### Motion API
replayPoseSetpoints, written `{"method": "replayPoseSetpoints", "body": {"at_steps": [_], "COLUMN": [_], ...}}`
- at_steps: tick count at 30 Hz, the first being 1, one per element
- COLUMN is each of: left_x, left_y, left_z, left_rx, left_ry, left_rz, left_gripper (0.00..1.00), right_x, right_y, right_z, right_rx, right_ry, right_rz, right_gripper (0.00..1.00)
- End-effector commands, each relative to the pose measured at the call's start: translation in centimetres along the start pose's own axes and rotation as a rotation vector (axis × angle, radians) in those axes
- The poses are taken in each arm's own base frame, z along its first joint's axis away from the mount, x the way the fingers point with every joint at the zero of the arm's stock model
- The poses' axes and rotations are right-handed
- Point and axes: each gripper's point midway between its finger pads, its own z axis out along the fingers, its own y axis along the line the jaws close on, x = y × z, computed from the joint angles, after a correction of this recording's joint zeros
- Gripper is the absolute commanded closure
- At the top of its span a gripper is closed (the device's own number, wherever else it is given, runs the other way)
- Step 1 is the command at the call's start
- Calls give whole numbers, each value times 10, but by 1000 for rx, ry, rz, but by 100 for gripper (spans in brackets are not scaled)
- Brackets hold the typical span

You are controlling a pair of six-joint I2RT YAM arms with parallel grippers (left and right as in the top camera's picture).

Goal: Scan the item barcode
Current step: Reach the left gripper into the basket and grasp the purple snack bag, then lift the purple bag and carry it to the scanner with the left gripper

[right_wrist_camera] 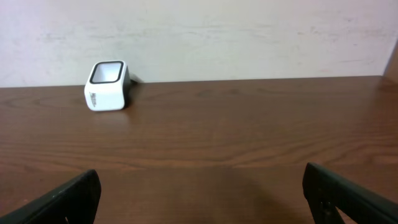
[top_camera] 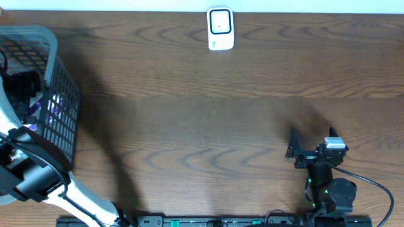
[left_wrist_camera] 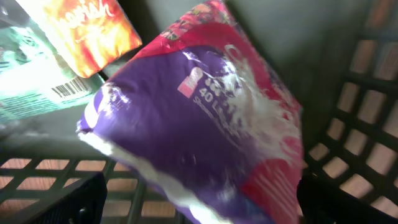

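The open fingers stand on each side of the purple packet's lower end [left_wrist_camera: 214,184], so next my left gripper will lower deeper into the basket and close on it.
A purple and pink plastic packet [left_wrist_camera: 199,124] lies tilted inside the grey mesh basket [top_camera: 63,82]; a purple patch of it [top_camera: 57,104] shows through the basket wall from overhead. My left gripper [left_wrist_camera: 199,202] is down in the basket and open, with one dark finger [left_wrist_camera: 68,202] on each side of the packet's lower end, not closed on it. The white barcode scanner [top_camera: 220,29] stands at the table's far edge, also in the right wrist view as the scanner [right_wrist_camera: 107,86]. My right gripper [top_camera: 312,140] stands open near the front right, nothing between its fingers [right_wrist_camera: 68,199].
Beside the purple packet in the basket are an orange packet [left_wrist_camera: 87,28] and a pale green packet with a printed barcode [left_wrist_camera: 37,93]. The basket wall [left_wrist_camera: 360,124] rises close on the right of the left gripper. Brown wood table [top_camera: 202,126] spans between basket and right arm.
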Motion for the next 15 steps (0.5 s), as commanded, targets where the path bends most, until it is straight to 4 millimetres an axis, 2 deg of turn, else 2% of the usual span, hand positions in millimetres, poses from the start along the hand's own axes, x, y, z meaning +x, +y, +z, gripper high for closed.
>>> {"method": "replayPoseSetpoints", "body": {"at_steps": [1, 6, 9, 12, 14, 15], "left_x": [2, 2, -5, -13, -14, -15], "left_y": [10, 12, 16, 19, 18, 18], "left_z": [22, 46, 54, 54, 52, 50], "left_rx": [-56, -59, -76, -94, -86, -81], "left_ry": [1, -3, -47, -88, -92, -95], "left_rz": [-2, -1, 4, 5, 5, 3], "left_gripper": [2, 1, 39, 69, 90, 92], "right_x": [0, 0, 0, 0, 0, 0], "right_y": [0, 0, 0, 0, 0, 0], "right_z": [0, 0, 0, 0, 0, 0], "right_rx": [-1, 0, -1, 0, 0, -1], "right_ry": [-2, -2, -2, -2, -3, -2], "right_rz": [-12, -12, -12, -12, -11, -12], "right_gripper": [1, 1, 1, 1, 1, 1]}}
